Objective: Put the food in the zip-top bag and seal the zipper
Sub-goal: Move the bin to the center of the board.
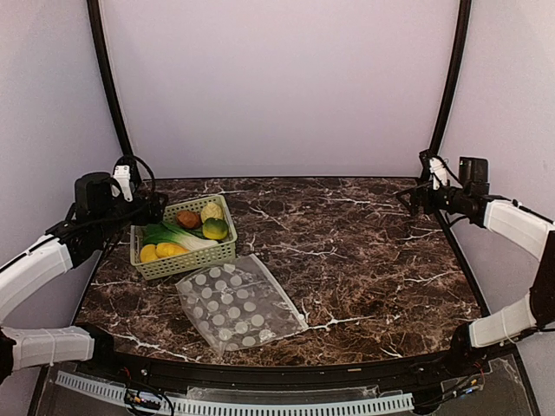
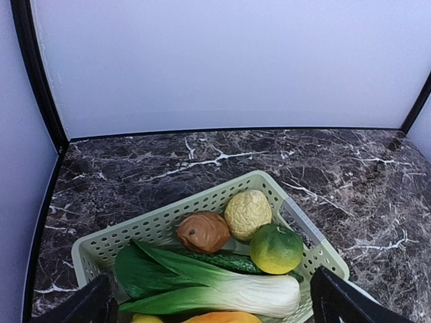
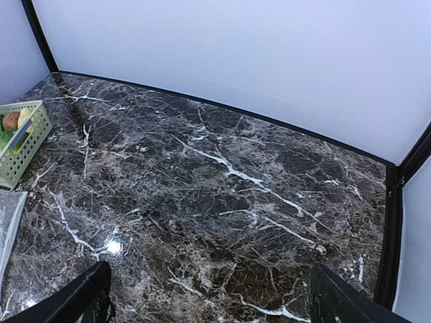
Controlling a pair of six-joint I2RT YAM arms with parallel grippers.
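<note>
My left gripper moves across the basket and down onto the gray rim strip (image 1: 231, 218) (image 2: 303, 221) next, since that lies below it and to its right in the top view.
The food lies in a light green mesh basket (image 1: 227, 252): a brown fruit (image 2: 203, 231), a pale bumpy one (image 2: 248, 213), a green round fruit (image 2: 276, 248), a long white-green leek (image 2: 222, 289) and yellow pieces (image 1: 160, 251). The zip-top bag (image 1: 236, 303), clear with white dots, lies flat on the table just in front of the basket and holds nothing. Its zipper is too thin to make out. My left gripper (image 1: 154, 210) hangs open over the basket's left rear corner. My right gripper (image 1: 414, 198) is open at the far right, over bare marble.
The dark marble table (image 1: 364, 260) is ringed by white walls and black corner posts (image 1: 108, 78). In the right wrist view the basket's (image 3: 20, 151) end and a corner of the bag (image 3: 7, 219) show at the left edge.
</note>
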